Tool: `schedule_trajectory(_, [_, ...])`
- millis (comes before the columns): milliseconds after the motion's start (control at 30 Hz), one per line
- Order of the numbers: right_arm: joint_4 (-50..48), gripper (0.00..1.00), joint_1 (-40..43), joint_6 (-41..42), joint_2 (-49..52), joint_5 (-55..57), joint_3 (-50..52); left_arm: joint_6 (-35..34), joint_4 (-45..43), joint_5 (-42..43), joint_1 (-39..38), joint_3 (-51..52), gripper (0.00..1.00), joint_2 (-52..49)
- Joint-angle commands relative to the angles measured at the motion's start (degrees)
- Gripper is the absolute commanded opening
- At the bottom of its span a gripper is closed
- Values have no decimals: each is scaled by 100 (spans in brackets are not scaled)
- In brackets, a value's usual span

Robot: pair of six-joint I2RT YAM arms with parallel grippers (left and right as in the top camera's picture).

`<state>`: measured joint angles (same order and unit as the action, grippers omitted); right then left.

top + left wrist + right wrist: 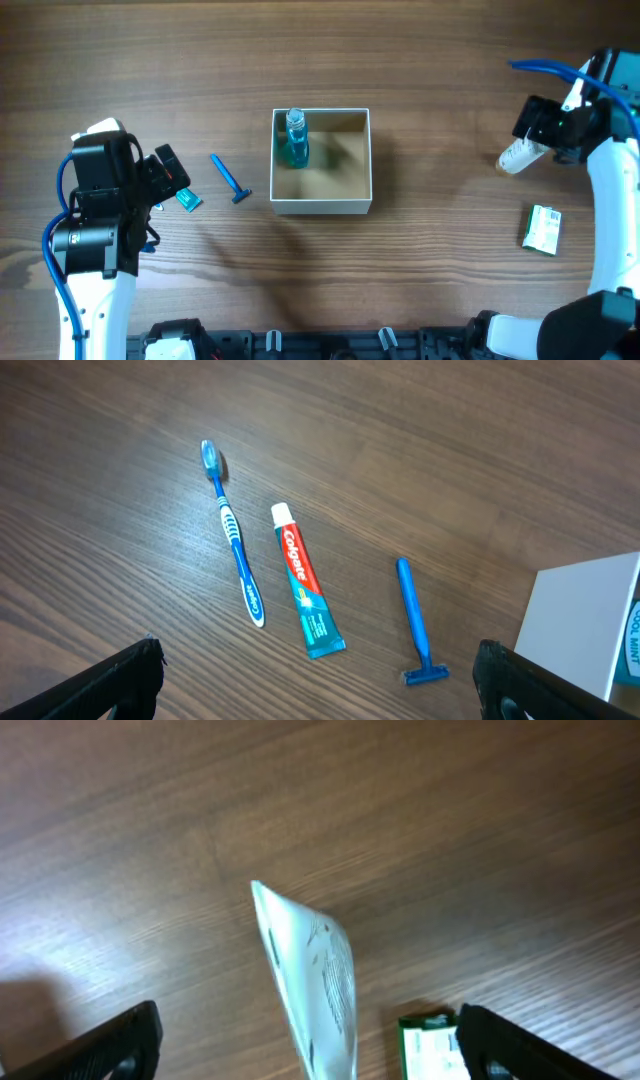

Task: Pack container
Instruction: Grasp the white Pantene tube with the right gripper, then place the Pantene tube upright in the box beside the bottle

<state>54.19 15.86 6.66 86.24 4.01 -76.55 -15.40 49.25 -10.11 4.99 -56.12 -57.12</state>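
Next, my right gripper lowers slightly over the tube's body and draws both fingers closed, since the white tube already stands between my wide-open fingers.
The container, a square white box with a tan inside, stands mid-table and holds a blue-green bottle. Its corner shows in the left wrist view. A blue razor lies left of it, also in the left wrist view. A toothpaste tube and a blue toothbrush lie further left. My left gripper is open and empty above them. My right gripper is open, fingers wide on either side of a white tube, not touching it.
A small white-and-green packet lies on the wooden table at the right, below the right gripper; its end shows in the right wrist view. The toothpaste's end peeks out under the left arm.
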Motion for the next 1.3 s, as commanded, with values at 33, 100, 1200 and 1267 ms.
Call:
schedule_trajectory(33, [-487,81,13,-131,-20,-114,413,-52,-7,-129,44,-94,100,0])
schedule_trajectory(100, [-557,62,13,-133,-17,-114,485,-52,13,-129,44,-94,100,0])
schedule_trajectory(1200, [1725,4,-3733,1038,-306,33,-3230,-52,55,-129,44,-94,100,0])
schedule_trajectory(1267, [1521,4,-4286,1185,72,328,-3230,-52,57,-129,44,-94,100,0])
